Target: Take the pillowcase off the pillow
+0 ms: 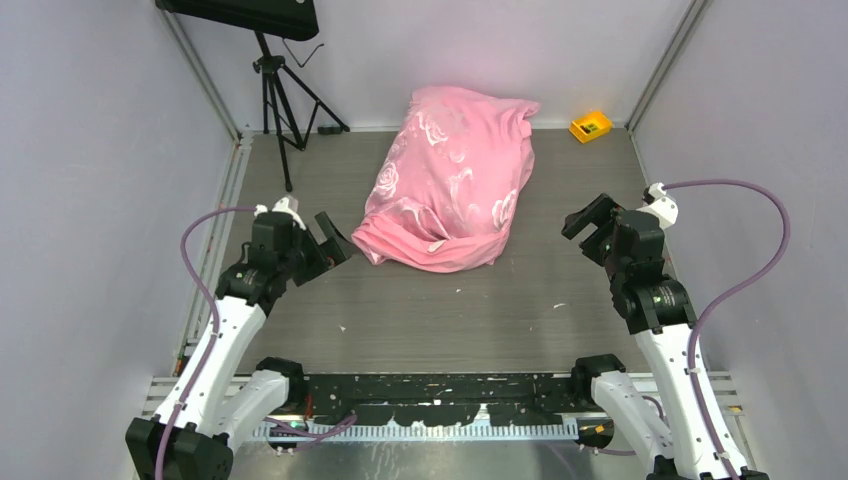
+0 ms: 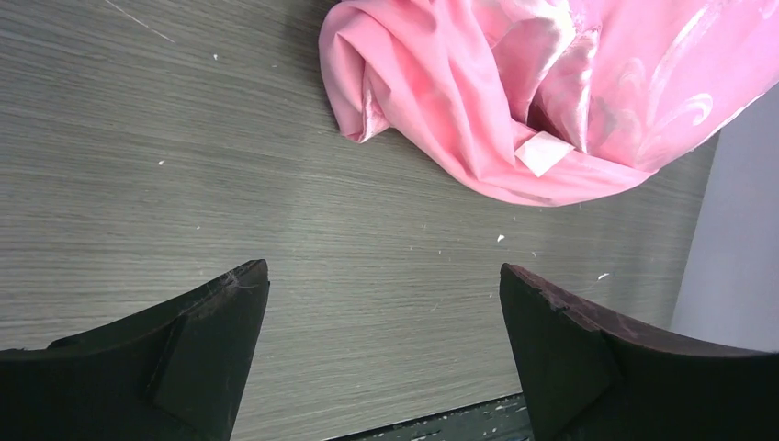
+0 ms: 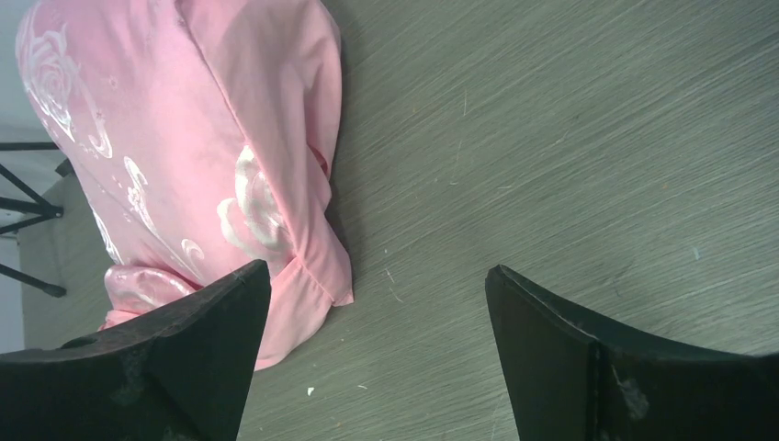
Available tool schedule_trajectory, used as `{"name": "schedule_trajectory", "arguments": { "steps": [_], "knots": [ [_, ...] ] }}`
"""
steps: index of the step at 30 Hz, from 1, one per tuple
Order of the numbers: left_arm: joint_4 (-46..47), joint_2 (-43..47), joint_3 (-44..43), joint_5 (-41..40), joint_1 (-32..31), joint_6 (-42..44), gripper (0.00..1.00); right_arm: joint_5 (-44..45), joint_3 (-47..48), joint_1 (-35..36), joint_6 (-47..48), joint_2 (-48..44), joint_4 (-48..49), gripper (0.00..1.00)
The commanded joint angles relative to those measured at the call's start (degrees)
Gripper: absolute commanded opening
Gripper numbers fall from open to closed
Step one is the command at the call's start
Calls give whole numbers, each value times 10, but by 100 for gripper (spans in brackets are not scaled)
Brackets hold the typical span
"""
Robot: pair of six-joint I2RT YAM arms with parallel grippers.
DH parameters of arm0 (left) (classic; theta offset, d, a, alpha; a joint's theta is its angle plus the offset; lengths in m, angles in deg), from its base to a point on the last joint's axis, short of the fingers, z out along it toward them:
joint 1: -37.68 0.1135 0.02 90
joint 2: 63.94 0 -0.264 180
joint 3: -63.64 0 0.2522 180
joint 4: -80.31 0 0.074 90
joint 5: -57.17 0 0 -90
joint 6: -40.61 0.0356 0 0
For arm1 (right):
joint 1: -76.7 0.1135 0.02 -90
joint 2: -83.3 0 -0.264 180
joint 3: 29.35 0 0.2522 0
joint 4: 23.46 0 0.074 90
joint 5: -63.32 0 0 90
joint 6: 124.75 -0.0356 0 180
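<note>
I will lower my left gripper and move it to its right in the top view to the pillowcase's opening corner (image 1: pixel 364 241) (image 2: pixel 355 115), because the corner sticks out loose.
The pink satin pillowcase (image 1: pixel 450 180) with pale roses lies bulging in the middle of the table, its crumpled open end toward me. The pillow is hidden inside it. In the left wrist view the folded mouth of the pillowcase (image 2: pixel 514 101) shows a small white label. My left gripper (image 1: pixel 330 245) hovers open just left of the near corner, nothing between its fingers. My right gripper (image 1: pixel 588 222) is open too, apart from the fabric on its left side. From the right wrist the pillowcase (image 3: pixel 184 138) fills the upper left, with bare table between the fingertips (image 3: pixel 234 303).
A black tripod (image 1: pixel 280 100) stands at the back left. A small yellow object (image 1: pixel 590 126) lies at the back right corner. Pale walls close in on both sides. A black perforated rail (image 1: pixel 430 390) runs along the near edge between the arm bases.
</note>
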Motion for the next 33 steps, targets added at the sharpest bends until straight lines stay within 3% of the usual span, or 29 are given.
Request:
{"name": "schedule_trajectory", "arguments": {
  "steps": [1, 7, 15, 24, 33],
  "knots": [
    [22, 6, 8, -9, 0, 7, 100, 8, 0, -2, -7, 1, 8, 91],
    [132, -19, 57, 17, 0, -52, 100, -54, -24, -1, 0, 16, 51, 92],
    [381, -127, 127, 113, -1, -151, 98, -101, -36, -1, 31, 43, 76, 92],
    [454, -238, 110, 81, -26, -169, 97, -164, -50, -2, 46, 46, 91, 92],
    [625, -396, 91, 95, -34, -191, 89, -202, -54, -1, 37, 35, 115, 92]
  ]
}}
